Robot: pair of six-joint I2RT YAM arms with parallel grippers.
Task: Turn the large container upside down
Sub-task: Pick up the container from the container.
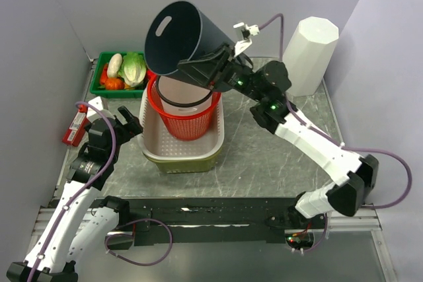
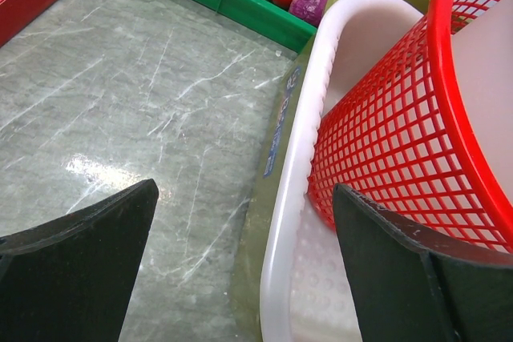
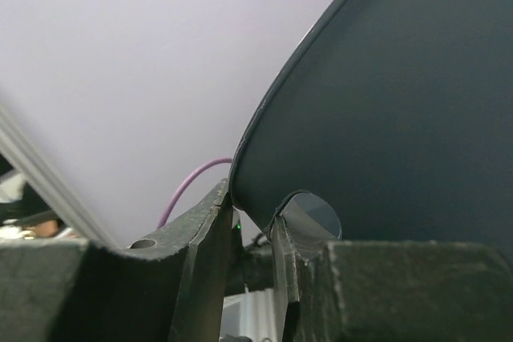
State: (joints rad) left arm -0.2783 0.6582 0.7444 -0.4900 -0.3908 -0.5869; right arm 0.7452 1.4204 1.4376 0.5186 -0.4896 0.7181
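Observation:
Bare tabletop lies below my right gripper, to its right in the top view. Next I will swing it down past the tub point(image 1: 151, 138) and release the bin.
The large container point(image 1: 188, 41) is a dark round bin hanging tilted in the air above the red basket point(image 1: 188, 123). Its wide end faces up and to the left, and a pale slot shows in it. My right gripper point(image 1: 219, 74) is shut on the thin rim of the bin's open upper left end. In the right wrist view the dark wall point(image 3: 385, 102) fills the right side of the frame, with the right gripper point(image 3: 252, 202) pinching its edge. My left gripper point(image 1: 129, 123) stands open low at the left side of the white tub point(image 1: 151, 138). Seen from the left wrist, the left gripper point(image 2: 244, 190) straddles the tub rim point(image 2: 298, 190) without touching it.
The red mesh basket point(image 2: 401, 118) holds a pale container and sits in the white tub, which is nested in an olive one point(image 1: 188, 163). A green crate of vegetables point(image 1: 100, 87) stands at the back left, a white faceted bin point(image 1: 310, 54) at the back right, and a red box point(image 1: 75, 128) by the left wall.

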